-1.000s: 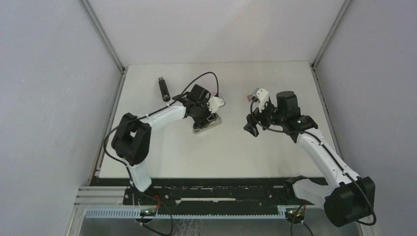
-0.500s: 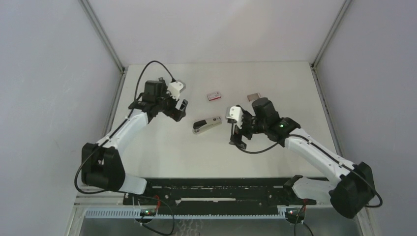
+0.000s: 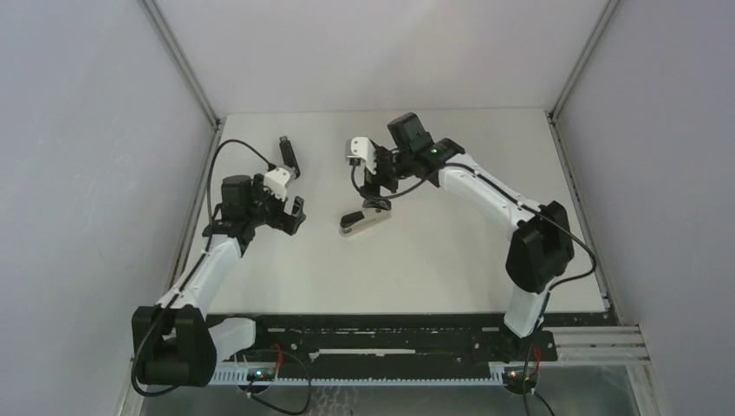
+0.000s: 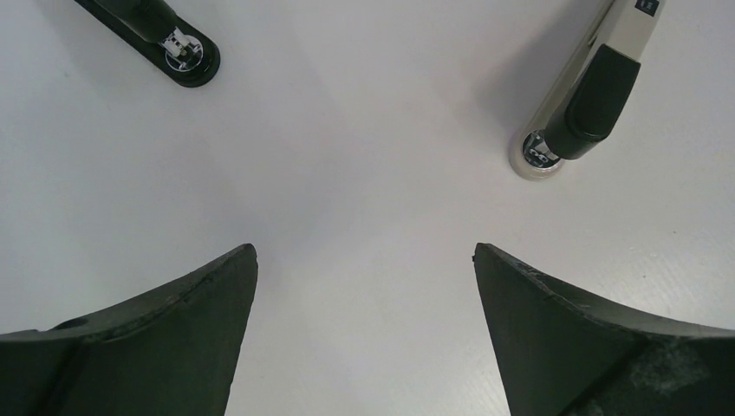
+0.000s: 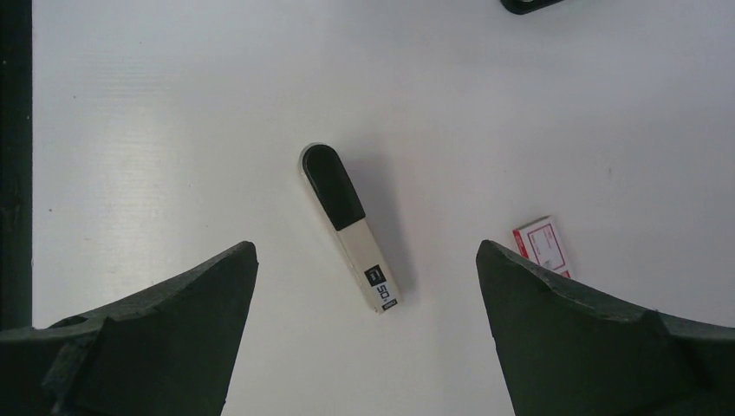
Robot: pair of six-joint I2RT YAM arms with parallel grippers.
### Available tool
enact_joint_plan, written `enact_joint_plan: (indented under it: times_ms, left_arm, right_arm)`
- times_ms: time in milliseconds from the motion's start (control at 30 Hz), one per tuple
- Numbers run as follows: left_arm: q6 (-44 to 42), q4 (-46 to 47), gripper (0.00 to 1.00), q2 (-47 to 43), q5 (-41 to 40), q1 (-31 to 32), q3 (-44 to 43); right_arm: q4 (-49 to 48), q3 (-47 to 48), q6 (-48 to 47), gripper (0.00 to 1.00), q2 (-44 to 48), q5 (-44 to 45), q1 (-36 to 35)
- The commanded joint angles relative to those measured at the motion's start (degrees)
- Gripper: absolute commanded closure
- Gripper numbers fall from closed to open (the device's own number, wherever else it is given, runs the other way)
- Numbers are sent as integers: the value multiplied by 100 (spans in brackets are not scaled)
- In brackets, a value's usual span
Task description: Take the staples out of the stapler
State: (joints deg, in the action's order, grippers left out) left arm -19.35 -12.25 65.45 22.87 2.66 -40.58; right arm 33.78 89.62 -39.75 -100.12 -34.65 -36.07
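The beige stapler's black top (image 3: 353,220) (image 5: 334,186) is below my right gripper and to its left in the top view. I will lower the gripper's open fingers that way, so that they go on both sides of it.
A beige stapler with a black top (image 3: 364,222) lies closed on the white table; it also shows in the left wrist view (image 4: 581,95) and the right wrist view (image 5: 347,225). A second, black stapler (image 3: 286,154) lies at the far left and shows in the left wrist view (image 4: 165,39). My left gripper (image 3: 293,215) is open and empty, left of the beige stapler (image 4: 364,260). My right gripper (image 3: 374,180) is open and empty, above the table just behind the beige stapler (image 5: 366,251). No staples are in view.
A small red-and-white box (image 5: 542,245) lies right of the beige stapler in the right wrist view; my right arm hides it in the top view. Grey walls (image 3: 104,173) enclose the table on three sides.
My left arm has drawn back toward the near left. My right arm has swung left and farther back, now over the spot behind the beige stapler. The staplers have not moved.
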Motion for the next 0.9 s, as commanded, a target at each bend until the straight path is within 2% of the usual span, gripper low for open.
enact_joint_plan:
  times_ms: [0,167,300,567,867]
  left_arm:
    - [-315,478,0,-283,441,-77,243]
    - [-659,434,0,-406,674,-87,410]
    - [-748,469,0,-465,788,-93,501]
    - [-1121,436,0,-606,1210,-153,723]
    - [-1627,166,0,-530,1696,-433,792]
  right_arm:
    - [1038,1057,-527,2,-699,-348,-145]
    - [1705,1910,-606,2,-1454,-371,-243]
    - [1837,1892,-886,2,-1618,-158,-378]
    - [1311,1708,-659,4,-1814,-197,-462]
    - [1163,2028,-382,6,-2348,-297,-471]
